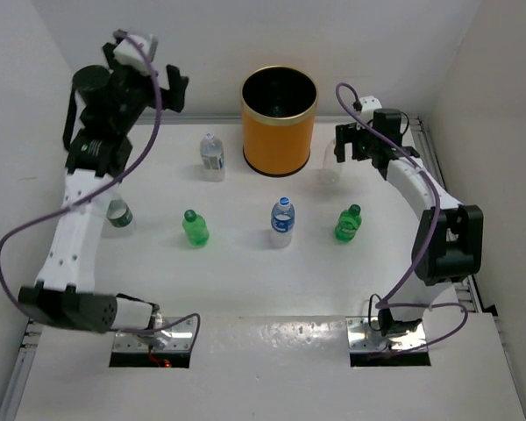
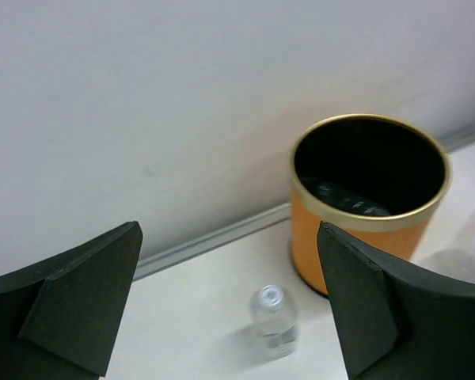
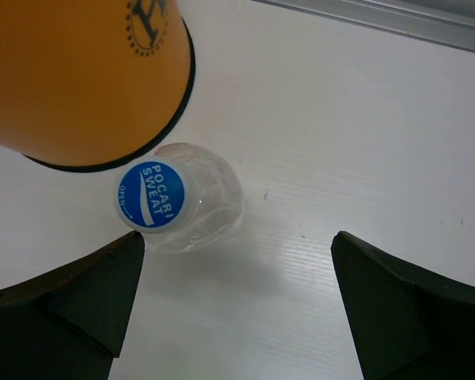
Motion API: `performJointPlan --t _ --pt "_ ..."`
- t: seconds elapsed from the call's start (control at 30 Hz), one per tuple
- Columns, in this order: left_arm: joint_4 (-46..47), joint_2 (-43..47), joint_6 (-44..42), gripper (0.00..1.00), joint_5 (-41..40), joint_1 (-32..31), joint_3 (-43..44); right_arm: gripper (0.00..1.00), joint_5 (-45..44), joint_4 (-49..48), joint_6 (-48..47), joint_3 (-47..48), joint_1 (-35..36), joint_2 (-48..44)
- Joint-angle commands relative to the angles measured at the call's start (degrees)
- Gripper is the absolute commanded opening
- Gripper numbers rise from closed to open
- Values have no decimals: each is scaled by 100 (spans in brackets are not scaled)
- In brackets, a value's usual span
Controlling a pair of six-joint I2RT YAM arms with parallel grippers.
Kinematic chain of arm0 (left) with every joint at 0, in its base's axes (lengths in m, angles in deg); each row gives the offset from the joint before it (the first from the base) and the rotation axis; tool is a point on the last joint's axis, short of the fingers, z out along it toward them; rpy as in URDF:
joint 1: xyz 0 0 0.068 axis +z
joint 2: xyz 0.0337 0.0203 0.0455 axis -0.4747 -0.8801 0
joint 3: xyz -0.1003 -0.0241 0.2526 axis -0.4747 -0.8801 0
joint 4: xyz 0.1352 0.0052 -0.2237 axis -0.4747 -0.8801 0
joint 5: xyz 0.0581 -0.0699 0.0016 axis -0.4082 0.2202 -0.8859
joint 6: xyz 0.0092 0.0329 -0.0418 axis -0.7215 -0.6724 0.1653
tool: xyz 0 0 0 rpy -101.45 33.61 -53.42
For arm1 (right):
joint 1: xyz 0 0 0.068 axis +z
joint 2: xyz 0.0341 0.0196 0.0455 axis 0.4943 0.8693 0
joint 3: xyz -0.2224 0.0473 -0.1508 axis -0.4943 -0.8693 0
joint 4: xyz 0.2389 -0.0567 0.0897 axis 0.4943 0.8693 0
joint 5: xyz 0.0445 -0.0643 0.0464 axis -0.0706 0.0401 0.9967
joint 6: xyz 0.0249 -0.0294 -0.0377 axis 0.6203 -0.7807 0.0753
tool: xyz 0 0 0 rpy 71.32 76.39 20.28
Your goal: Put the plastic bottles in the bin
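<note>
The clear bottle beside the bin sits off toward one finger, so my right gripper will shift left in the wrist view over it and close.
The orange bin [image 1: 279, 132] stands at the back middle; the left wrist view [image 2: 356, 237] shows a bottle lying inside it [image 2: 348, 202]. A clear white-capped bottle [image 1: 212, 156] stands left of the bin and shows below my left gripper [image 2: 275, 321]. A clear bottle [image 1: 118, 213], a green one [image 1: 194, 228], a blue-capped one [image 1: 282, 222] and another green one [image 1: 348, 223] stand in a row. A clear bottle with a blue cap [image 3: 154, 196] stands against the bin's right side [image 1: 330, 165]. My left gripper [image 1: 171, 88] is open, empty and raised high. My right gripper [image 1: 351, 147] is open above that bottle, which sits toward its left finger.
White walls close in the table at the back and both sides. A metal rail [image 3: 380, 17] runs along the back wall's foot. The bin's side [image 3: 79, 79] sits close by the right gripper's left finger [image 3: 71, 301].
</note>
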Motion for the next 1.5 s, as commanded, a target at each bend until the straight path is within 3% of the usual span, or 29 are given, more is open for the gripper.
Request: performJointPlan --t 0.0,0.37,0.47,0.5,0.57,0.6,0.7,0.73,0.83,1.0,1.17,1.47 --pt "-518 752 -369 99 -641 311 -770 100 267 -390 -101 307 192 102" --pt "-1767 2300 413 99 -2004 1543 -2029 97 13 -601 -127 641 385 647" --pt "-1899 2590 413 99 -2005 1868 -2354 71 -5 -663 -136 668 377 823" --pt "-1952 2591 413 99 -2005 1921 -2407 58 12 -663 -119 720 368 841" --pt "-2188 2591 413 99 -2075 2061 -2408 46 21 -654 -101 729 385 798" --pt "-2259 2591 474 99 -2144 2167 -2408 35 56 -602 -101 729 377 710" --pt "-2532 2538 474 99 -2145 2334 -2461 20 109 -444 -66 773 394 367" --pt "-2646 2486 474 99 -1954 2396 -2461 10 127 -391 -40 834 386 253" --pt "-3076 2485 369 99 -1191 2694 -2399 0 206 -189 101 1079 455 -544" --pt "-3384 2547 316 99 -800 2941 -2399 0 189 181 302 1940 692 -943" --pt "-3526 2608 264 99 -669 3073 -2557 0 127 -47 330 2328 983 -1137" --pt "-3929 2775 263 99 -334 3231 -2803 0 48 -628 127 3506 1607 74"
